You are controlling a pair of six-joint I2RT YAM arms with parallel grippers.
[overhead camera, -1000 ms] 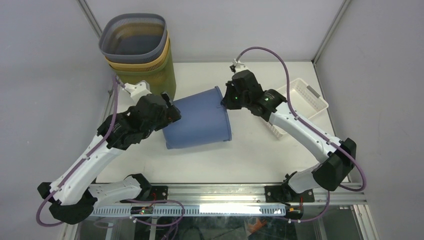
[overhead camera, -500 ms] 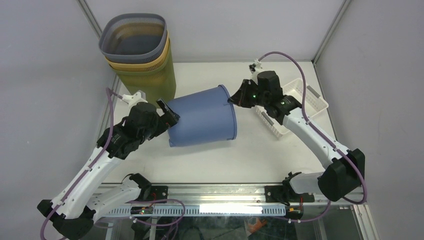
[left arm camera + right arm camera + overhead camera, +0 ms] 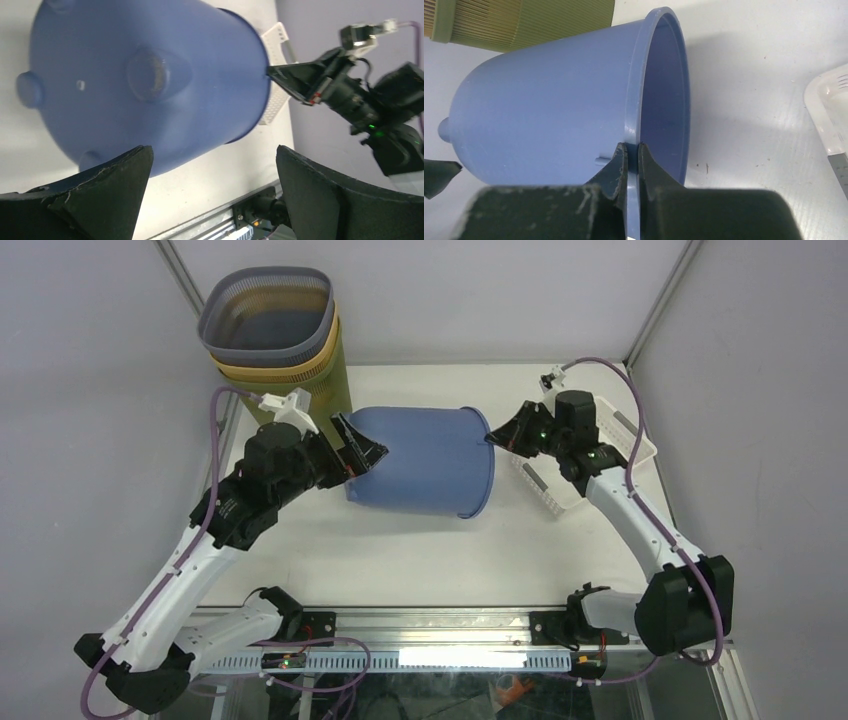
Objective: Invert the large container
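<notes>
My right gripper should next lower the pinched rim to the bare tabletop beside the white plastic basket, below the gripper, and release it.
The large blue container [image 3: 425,460] lies tilted on its side in mid-table, base to the left, open mouth to the right. My right gripper [image 3: 492,440] is shut on its rim; in the right wrist view the two fingers pinch the rim [image 3: 633,150] between them. My left gripper [image 3: 362,452] is open at the container's base, its jaws spread wide and not touching it. In the left wrist view the container's base [image 3: 145,75] fills the upper left, with the fingers [image 3: 100,190] below it.
A stack of tall slatted baskets [image 3: 275,335] stands at the back left, close behind the container. A white plastic basket [image 3: 600,445] sits at the right, just behind my right gripper. The metal rail [image 3: 430,625] runs along the near edge.
My right gripper has carried the container's rim rightward, so the container has shifted right and back. My left gripper has stayed open.
</notes>
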